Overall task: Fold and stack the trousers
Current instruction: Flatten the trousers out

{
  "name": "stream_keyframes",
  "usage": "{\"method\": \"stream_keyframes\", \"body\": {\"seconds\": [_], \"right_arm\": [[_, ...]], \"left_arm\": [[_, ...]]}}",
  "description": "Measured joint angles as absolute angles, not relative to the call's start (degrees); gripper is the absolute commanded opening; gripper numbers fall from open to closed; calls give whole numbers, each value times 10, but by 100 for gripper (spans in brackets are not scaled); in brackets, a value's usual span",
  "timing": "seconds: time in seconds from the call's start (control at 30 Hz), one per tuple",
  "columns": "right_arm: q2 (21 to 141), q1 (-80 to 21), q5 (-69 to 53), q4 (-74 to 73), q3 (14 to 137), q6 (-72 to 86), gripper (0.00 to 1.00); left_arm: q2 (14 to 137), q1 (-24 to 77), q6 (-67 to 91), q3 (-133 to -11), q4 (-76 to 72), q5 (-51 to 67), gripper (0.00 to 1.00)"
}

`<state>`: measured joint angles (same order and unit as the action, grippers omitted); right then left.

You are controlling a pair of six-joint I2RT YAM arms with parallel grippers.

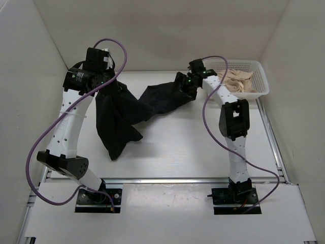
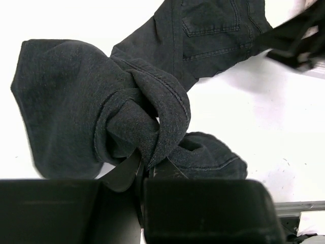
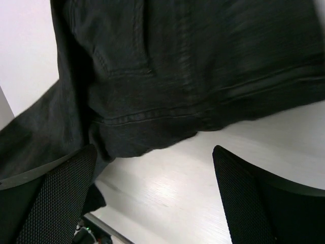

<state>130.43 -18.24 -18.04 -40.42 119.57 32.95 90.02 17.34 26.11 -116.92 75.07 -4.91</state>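
Note:
The trouser leg hangs bunched, so the robot's left gripper will next carry it to the left in the top view (image 1: 94, 100), away from the trousers' waist end, and let go of it.
The black trousers (image 1: 133, 112) stretch across the middle of the table, one leg hanging from my raised left gripper (image 1: 105, 81) and the waist end lying by my right gripper (image 1: 182, 85). In the left wrist view my left gripper (image 2: 144, 165) is shut on a bunched fold of a trouser leg (image 2: 132, 117); the waistband and pocket (image 2: 213, 25) show beyond. In the right wrist view my right gripper (image 3: 152, 178) is open, low over the table just in front of the trousers' waist edge (image 3: 152, 127), holding nothing.
A white plastic basket (image 1: 261, 81) with beige cloth (image 1: 237, 80) stands at the back right, beside my right arm. White walls enclose the table on three sides. A metal rail runs along the near edge (image 1: 167, 179).

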Motion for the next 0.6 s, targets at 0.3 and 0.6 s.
{"method": "stream_keyframes", "body": {"seconds": [0.3,0.6], "right_arm": [[1401,-240,-147,-393,1268,387,64],[1437,-246,-74,-431,1334,397,0]], "left_arm": [[889,147,261,-1138,748,-51,10],[871,98,264,-1111,733,-40,10]]}}
